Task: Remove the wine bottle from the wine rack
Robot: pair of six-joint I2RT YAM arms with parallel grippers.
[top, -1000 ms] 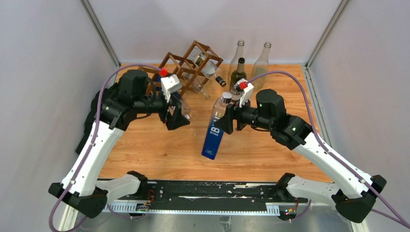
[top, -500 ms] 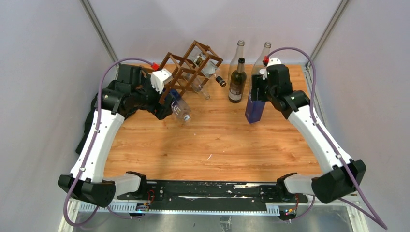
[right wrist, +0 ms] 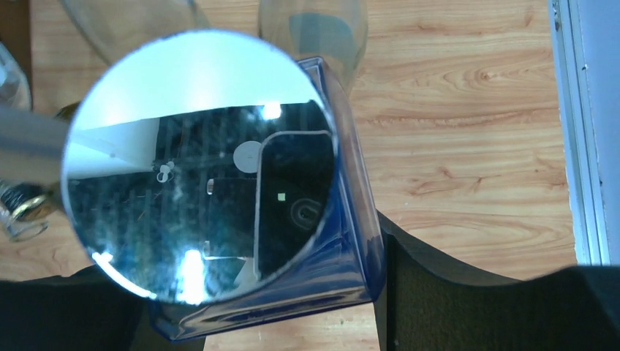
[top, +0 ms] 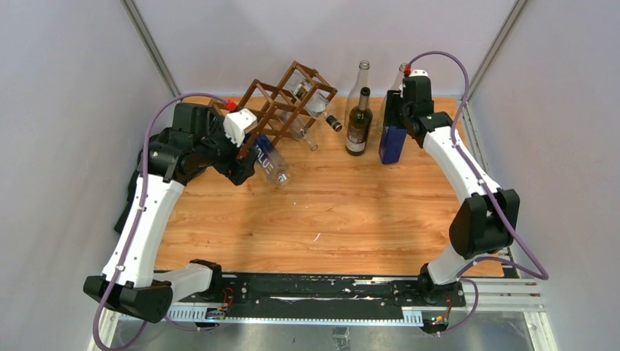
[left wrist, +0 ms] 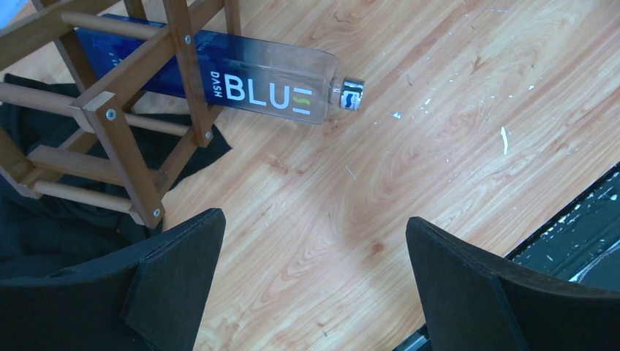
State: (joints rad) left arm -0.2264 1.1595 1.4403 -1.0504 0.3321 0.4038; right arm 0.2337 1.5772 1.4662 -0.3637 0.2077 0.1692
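I will next ease the blue square bottle outward, upright, with my right gripper and release it beside the dark wine bottle, since the tabletop just outward is free.
The dark brown wine rack (top: 291, 99) stands tilted at the back left; its bars show in the left wrist view (left wrist: 117, 124). A blue "DASH BLUE" bottle (top: 269, 162) lies in a low cell, its neck sticking out onto the table (left wrist: 256, 84). Clear bottles (top: 308, 95) rest in other cells. My left gripper (top: 243, 170) is open and empty just in front of the rack (left wrist: 314, 219). My right gripper (top: 392, 115) is shut on a second blue square bottle (top: 392, 144), held upright at the back right; its shiny cap (right wrist: 197, 164) fills the right wrist view, fingers (right wrist: 439, 292) beside its shoulder.
A dark wine bottle (top: 358, 123) stands just left of the held bottle. Two clear empty bottles (top: 363, 75) stand behind, one mostly hidden by my right arm. A black cloth (left wrist: 44, 234) lies under the rack's left end. The table's right rail (right wrist: 581, 131) is close.
My right arm carried its blue bottle from the table's middle to the back right, beside the dark bottle. My left gripper drew back left, uncovering the blue bottle in the rack.
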